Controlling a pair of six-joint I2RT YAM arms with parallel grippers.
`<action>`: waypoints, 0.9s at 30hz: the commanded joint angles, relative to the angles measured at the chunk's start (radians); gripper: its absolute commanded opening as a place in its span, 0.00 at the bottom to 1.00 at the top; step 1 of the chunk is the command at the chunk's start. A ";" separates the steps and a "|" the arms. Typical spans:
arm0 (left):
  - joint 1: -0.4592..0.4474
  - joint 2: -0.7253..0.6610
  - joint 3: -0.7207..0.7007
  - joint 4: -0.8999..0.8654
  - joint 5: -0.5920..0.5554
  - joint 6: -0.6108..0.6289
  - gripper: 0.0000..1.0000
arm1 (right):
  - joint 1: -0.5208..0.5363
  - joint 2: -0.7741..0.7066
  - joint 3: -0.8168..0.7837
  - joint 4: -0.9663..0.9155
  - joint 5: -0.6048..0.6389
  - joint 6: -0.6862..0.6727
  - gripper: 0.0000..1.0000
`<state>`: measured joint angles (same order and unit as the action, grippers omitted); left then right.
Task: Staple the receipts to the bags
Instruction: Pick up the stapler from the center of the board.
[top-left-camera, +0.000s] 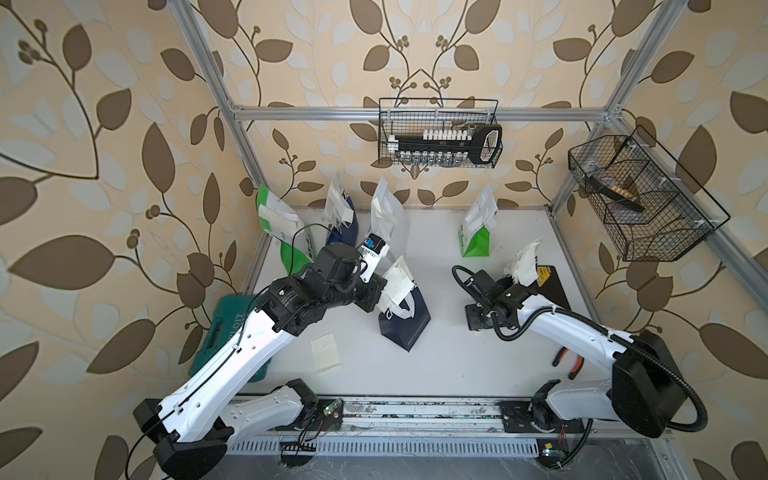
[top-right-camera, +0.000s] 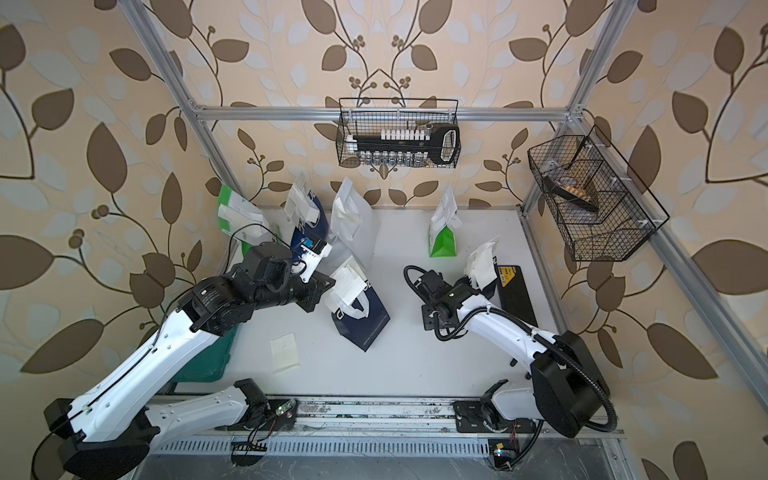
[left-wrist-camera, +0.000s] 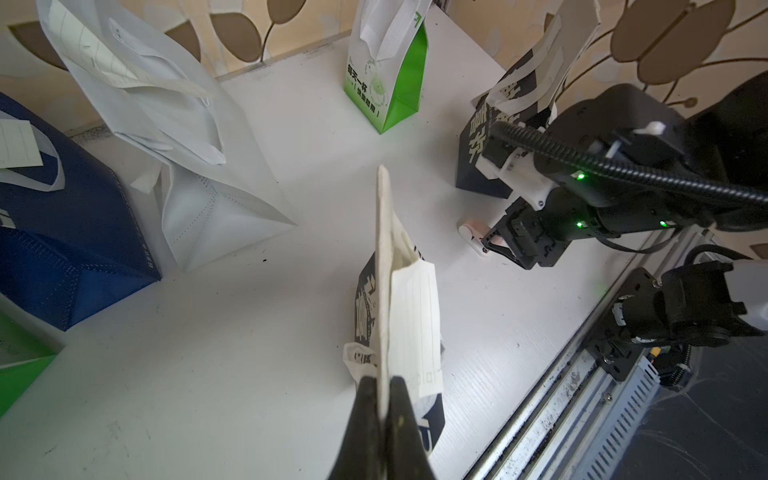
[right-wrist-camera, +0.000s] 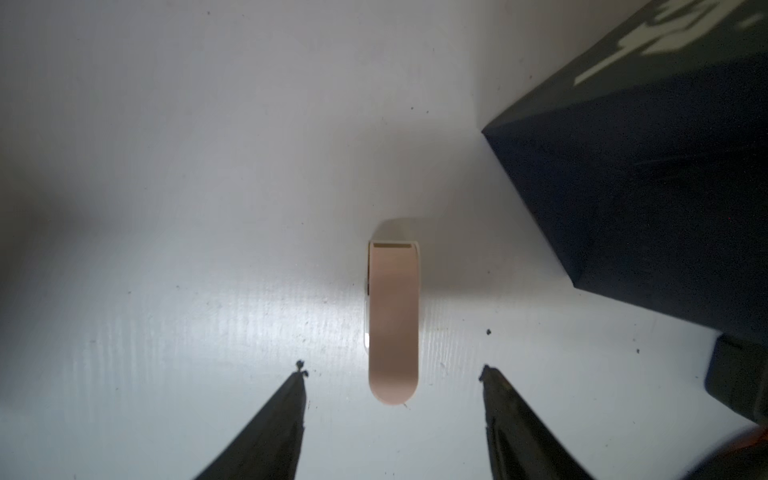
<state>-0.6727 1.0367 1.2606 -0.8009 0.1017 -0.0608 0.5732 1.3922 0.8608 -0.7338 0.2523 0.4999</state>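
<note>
The beige stapler lies flat just below my right gripper, lined up between the open fingers, so next I will lower my right gripper around the stapler's long sides and close it.
My left gripper (left-wrist-camera: 384, 380) is shut on the cream-white top edge (left-wrist-camera: 383, 266), seen edge-on, of the navy bag (top-left-camera: 405, 328) in the middle of the table. A lined slip (left-wrist-camera: 415, 324) lies against it. In a top view this gripper (top-left-camera: 377, 294) sits at the bag's left side. My right gripper (right-wrist-camera: 390, 370) stands open just above a small beige stapler (right-wrist-camera: 392, 324) lying flat on the table, apart from both fingers. Another navy bag (right-wrist-camera: 648, 199) stands close beside it. A loose receipt (top-left-camera: 325, 352) lies flat near the front.
Along the back stand a green-and-white bag (top-left-camera: 286, 245), a navy bag (top-left-camera: 347, 226), a white bag (top-left-camera: 386, 212) and another green-and-white bag (top-left-camera: 476, 243). A teal case (top-left-camera: 220, 332) lies left, orange pliers (top-left-camera: 567, 361) and a black box (top-left-camera: 550, 286) right. Wire baskets (top-left-camera: 440, 137) hang above.
</note>
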 joint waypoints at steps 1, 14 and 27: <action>0.007 -0.012 -0.008 0.027 0.025 -0.009 0.00 | -0.028 0.072 0.041 0.030 -0.037 -0.008 0.64; 0.007 -0.010 -0.021 0.031 0.030 -0.009 0.00 | -0.075 0.266 0.094 0.063 -0.065 -0.043 0.42; 0.006 -0.013 -0.032 0.052 0.020 -0.048 0.00 | 0.002 0.087 0.212 0.057 -0.015 -0.080 0.00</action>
<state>-0.6727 1.0370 1.2362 -0.7914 0.1207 -0.0826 0.5243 1.5974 0.9771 -0.6746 0.2047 0.4366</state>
